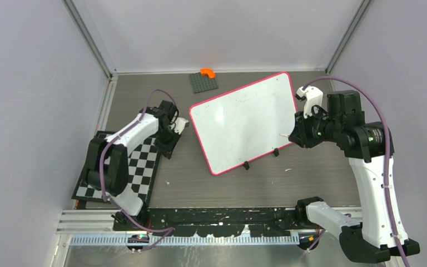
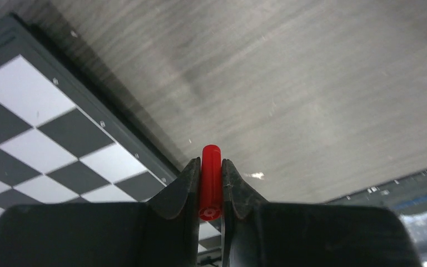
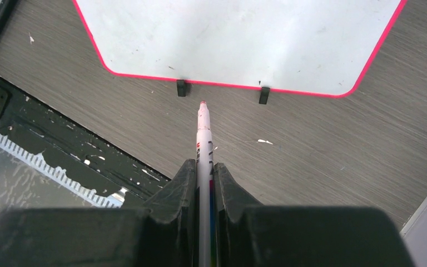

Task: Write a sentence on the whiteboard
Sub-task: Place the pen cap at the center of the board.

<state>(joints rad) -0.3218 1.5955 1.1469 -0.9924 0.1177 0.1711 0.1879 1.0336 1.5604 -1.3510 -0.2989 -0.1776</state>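
Note:
My left gripper should next lower the red marker cap (image 2: 211,178) onto the bare table between the checkerboard mat and the whiteboard (image 1: 239,119), and then let go of the cap.
The whiteboard (image 1: 239,119) lies tilted on the table, white with a pink-red rim and two black clips (image 1: 246,165) on its near edge. Its surface is blank; no sentence shows on it. It also fills the top of the right wrist view (image 3: 239,39). My right gripper (image 1: 296,136) is shut on a white marker (image 3: 203,133). The marker's uncapped red tip points at the board's clip edge, a little short of the rim. My left gripper (image 1: 177,129) hovers left of the board and is shut on the red marker cap (image 2: 211,178).
A black-and-white checkerboard mat (image 1: 139,167) lies under the left arm and shows in the left wrist view (image 2: 28,122). A small grey studded plate (image 1: 203,82) with an orange piece (image 1: 207,72) sits at the back. Grey walls enclose the table.

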